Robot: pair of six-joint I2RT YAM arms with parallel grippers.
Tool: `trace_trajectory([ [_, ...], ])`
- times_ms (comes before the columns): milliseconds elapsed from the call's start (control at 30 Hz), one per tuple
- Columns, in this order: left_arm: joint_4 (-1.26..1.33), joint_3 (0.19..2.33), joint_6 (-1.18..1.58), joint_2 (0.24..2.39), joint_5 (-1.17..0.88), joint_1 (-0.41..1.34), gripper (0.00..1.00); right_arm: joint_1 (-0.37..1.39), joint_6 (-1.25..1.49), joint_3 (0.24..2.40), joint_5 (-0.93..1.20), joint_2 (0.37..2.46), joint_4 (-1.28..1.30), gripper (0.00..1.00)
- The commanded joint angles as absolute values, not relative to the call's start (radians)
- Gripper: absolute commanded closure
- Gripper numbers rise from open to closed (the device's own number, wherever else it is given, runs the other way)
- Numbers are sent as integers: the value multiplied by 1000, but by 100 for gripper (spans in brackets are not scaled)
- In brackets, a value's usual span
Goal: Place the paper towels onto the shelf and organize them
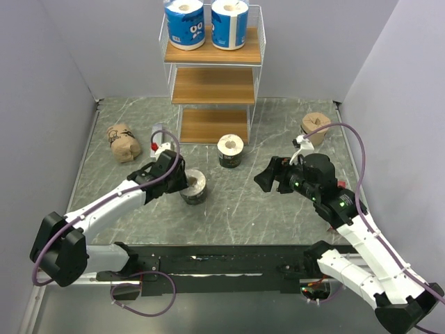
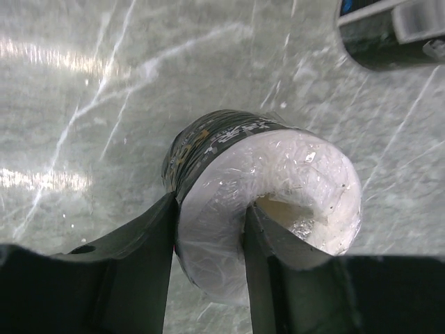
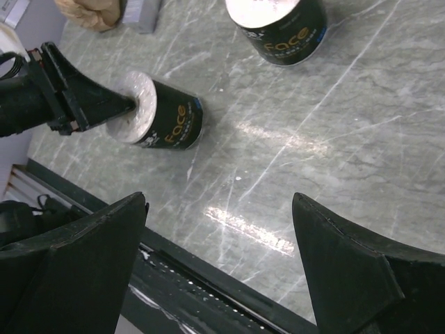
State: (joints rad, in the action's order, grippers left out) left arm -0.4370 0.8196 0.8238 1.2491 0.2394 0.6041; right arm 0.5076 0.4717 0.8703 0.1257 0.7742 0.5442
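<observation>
The left gripper lifts the black paper towel (image 1: 194,187) next and carries it outward onto the shelf's middle level (image 1: 195,87). It releases the towel there, as that level is bare.
The shelf (image 1: 213,85) stands at the back centre with two blue-and-white paper towels (image 1: 185,24) (image 1: 229,24) on its top tier. My left gripper (image 1: 178,178) is shut on the rim of a black paper towel (image 1: 194,187), one finger in its centre hole and one outside. The left wrist view shows this roll (image 2: 278,174) between my fingers (image 2: 149,240). It also shows in the right wrist view (image 3: 167,122). A second black roll (image 1: 230,150) (image 3: 279,26) stands in front of the shelf. My right gripper (image 1: 264,179) (image 3: 219,202) is open and empty over bare table.
A tan roll (image 1: 122,142) lies at the left. Another tan roll (image 1: 316,126) stands at the back right. A grey bar (image 1: 157,131) lies next to the left tan roll. Grey walls close in both sides.
</observation>
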Motion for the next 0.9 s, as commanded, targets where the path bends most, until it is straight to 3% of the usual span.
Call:
trace_trajectory([
  [0, -390, 922, 785, 1250, 216, 549, 60, 509, 502, 894, 146, 742, 489, 9],
  [233, -385, 1107, 726, 1314, 189, 482, 60, 511, 499, 894, 135, 719, 520, 9],
  [633, -425, 1610, 611, 1514, 273, 408, 59, 509, 500, 893, 107, 666, 545, 9],
  [867, -379, 1723, 594, 1586, 282, 397, 59, 511, 518, 884, 109, 643, 549, 9],
])
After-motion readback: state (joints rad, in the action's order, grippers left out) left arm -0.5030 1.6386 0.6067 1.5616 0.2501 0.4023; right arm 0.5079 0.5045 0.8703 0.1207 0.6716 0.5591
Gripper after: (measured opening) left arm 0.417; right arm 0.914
